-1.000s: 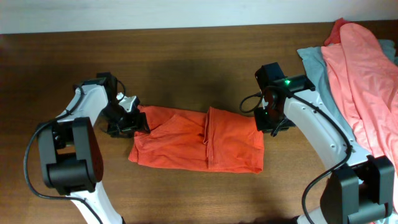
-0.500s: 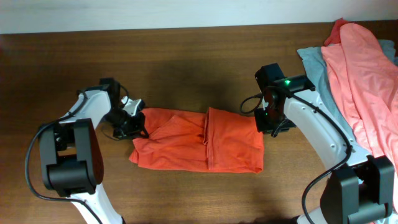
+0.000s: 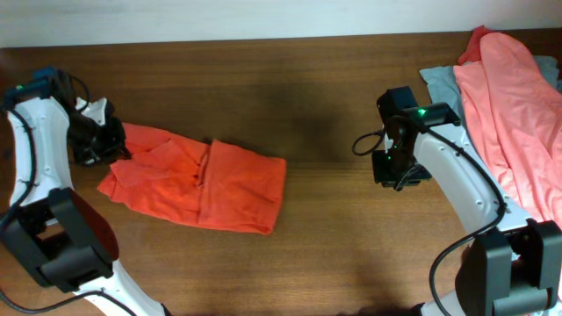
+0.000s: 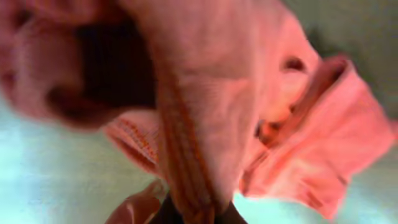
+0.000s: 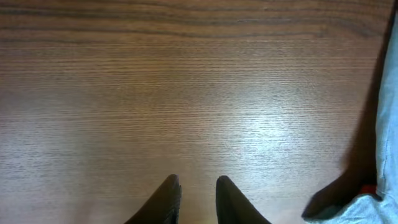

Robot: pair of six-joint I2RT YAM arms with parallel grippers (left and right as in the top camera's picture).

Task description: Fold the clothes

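Note:
I will next carry the still outstretched end across to the flat panel's far edge and release it there, because that edge is to my left gripper's right in the overhead view.
The clothes, an orange-red T-shirt (image 3: 206, 180), lie folded into a rough rectangle on the left half of the wooden table (image 3: 334, 228). My left gripper (image 3: 112, 145) is shut on the shirt's upper left edge. In the left wrist view, bunched orange-red cloth (image 4: 249, 93) fills the frame and a hemmed fold runs down into the left gripper (image 4: 198, 214). My right gripper (image 3: 395, 171) hangs over bare wood well to the right of the shirt. In its own view the right gripper (image 5: 198, 182) has a narrow gap and nothing between its fingers (image 5: 168, 196).
A salmon-pink garment (image 3: 509, 105) lies heaped over a grey-blue garment (image 3: 443, 83) at the table's right edge, close to my right arm. The grey-blue cloth's edge (image 5: 388, 124) shows at the right of the right wrist view.
My left gripper shut on the shirt's left edge and pulled the whole shirt leftward across the table. The shirt slid away from the right gripper, which shifted slightly right.

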